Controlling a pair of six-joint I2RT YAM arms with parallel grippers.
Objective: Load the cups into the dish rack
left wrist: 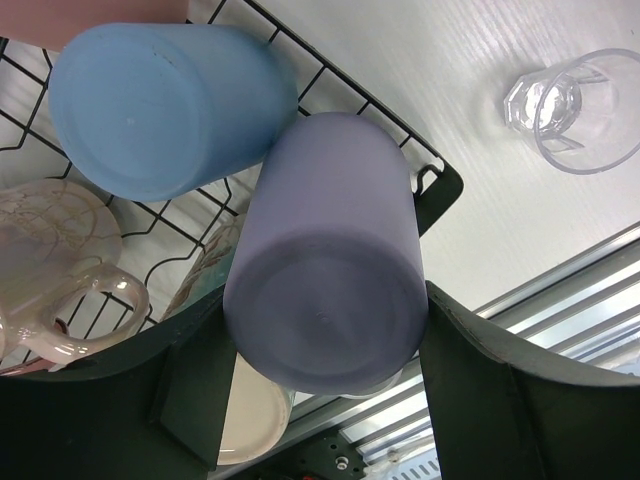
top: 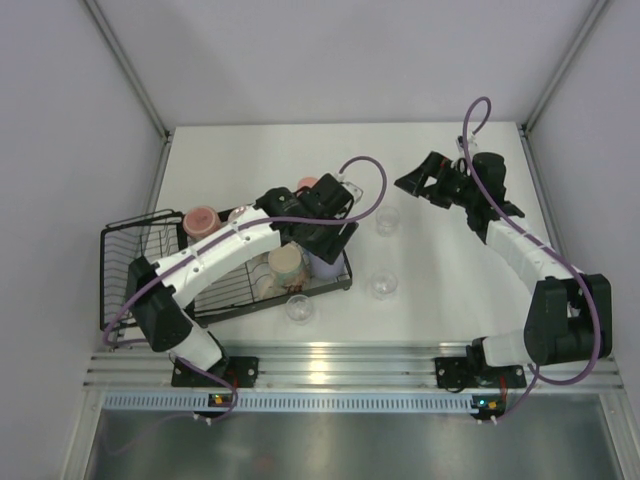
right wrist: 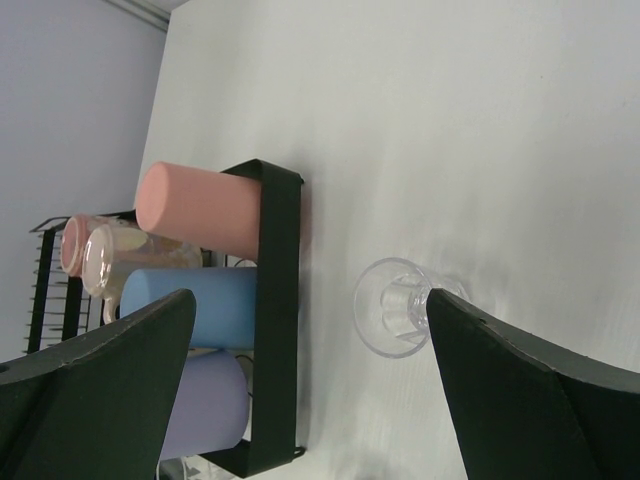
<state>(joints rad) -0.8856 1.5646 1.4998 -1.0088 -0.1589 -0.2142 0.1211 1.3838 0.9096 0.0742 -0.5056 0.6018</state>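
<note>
Next, my left gripper should move 3 cm lower at the rack's end and only then spread its fingers off the lavender tumbler.
My left gripper [left wrist: 320, 300] [top: 330, 245] is closed on an upside-down lavender tumbler [left wrist: 325, 260] at the right end of the black wire dish rack [top: 125, 270]. The tumbler leans against a blue tumbler [left wrist: 165, 105] in the rack. A pink handled mug [left wrist: 60, 290], a cream mug [top: 285, 265] and a salmon tumbler [top: 201, 222] also sit in the rack. Three clear glasses [top: 388, 220] [top: 383, 285] [top: 298, 308] stand on the table. My right gripper [top: 418, 183] [right wrist: 310, 300] is open and empty, above the table beyond the nearest glass [right wrist: 400, 305].
The rack's black end plate [right wrist: 275, 320] faces the right gripper. A metal rail [top: 340, 365] runs along the table's near edge. Grey walls close in the left, right and back. White table [top: 450, 300] lies right of the rack.
</note>
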